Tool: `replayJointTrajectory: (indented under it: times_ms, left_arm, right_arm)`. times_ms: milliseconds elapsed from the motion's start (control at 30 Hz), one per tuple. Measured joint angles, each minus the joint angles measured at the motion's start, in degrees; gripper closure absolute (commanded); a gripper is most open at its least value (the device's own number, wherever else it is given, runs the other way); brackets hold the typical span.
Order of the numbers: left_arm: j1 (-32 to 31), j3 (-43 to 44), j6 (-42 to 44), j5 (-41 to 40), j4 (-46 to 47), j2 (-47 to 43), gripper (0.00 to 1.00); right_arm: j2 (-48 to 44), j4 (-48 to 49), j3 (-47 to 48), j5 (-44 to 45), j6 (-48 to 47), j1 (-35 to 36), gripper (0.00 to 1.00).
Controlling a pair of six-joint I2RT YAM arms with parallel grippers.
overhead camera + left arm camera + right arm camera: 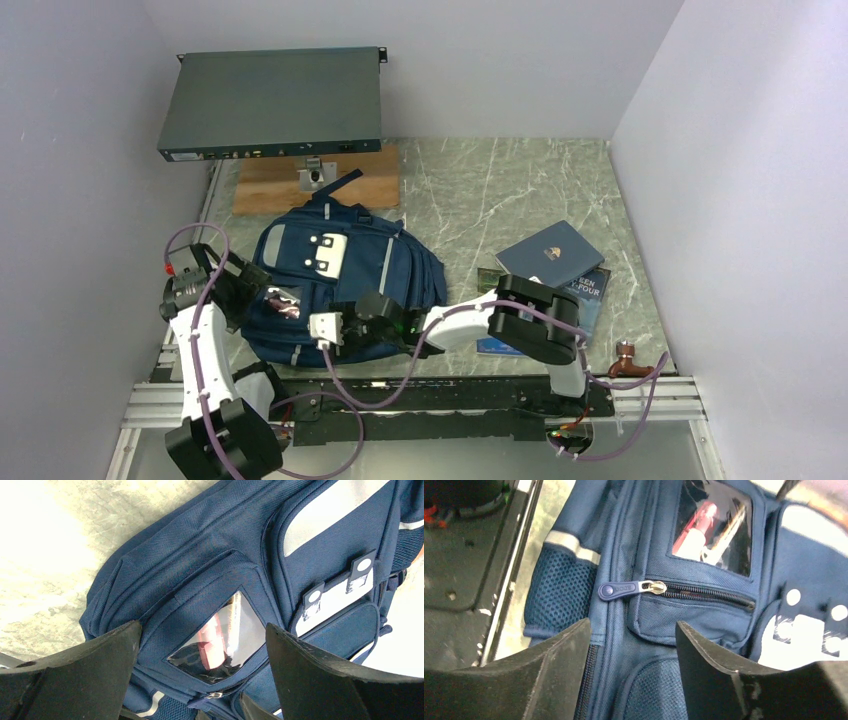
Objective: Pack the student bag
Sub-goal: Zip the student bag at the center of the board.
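Note:
The right gripper moves toward the small pocket's zipper pull next, onto its blue tab (620,589), and closes, because that tab sticks out past the pocket's edge.
The student bag (385,270) lies flat on the marble tabletop, navy with grey stripes and a white-grey patch. In its small front pocket a clear window (220,640) shows a red pen and a pencil. My left gripper (202,627) hovers wide open over that window, holding nothing. At the bag's near edge my right gripper (632,625) is open just behind the pocket's zipper pull (616,590). Only bag fabric lies between its fingers. That pocket's zipper looks shut. The same window (714,527) shows ahead in the right wrist view.
Several books (550,255) lie stacked right of the bag. A black rack unit (270,100) stands on a mount over a wooden board (270,185) at the back. A copper-coloured fitting (627,360) sits near the right arm's base. Walls close in left, right and back.

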Motion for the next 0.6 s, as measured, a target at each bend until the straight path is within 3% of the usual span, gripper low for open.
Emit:
replayJointTrajectory:
  times_ms: [300, 600]
  left_arm:
    - [0.0, 0.3, 0.6, 0.2, 0.3, 3.2, 0.00]
    - [0.0, 0.8, 1.1, 0.7, 0.2, 3.7, 0.00]
  right_arm:
    - [-0.2, 4.2, -3.1, -0.4, -27.3, 1.9, 0.32]
    - [5.1, 7.1, -0.8, 2.3, -38.8, 3.7, 0.37]
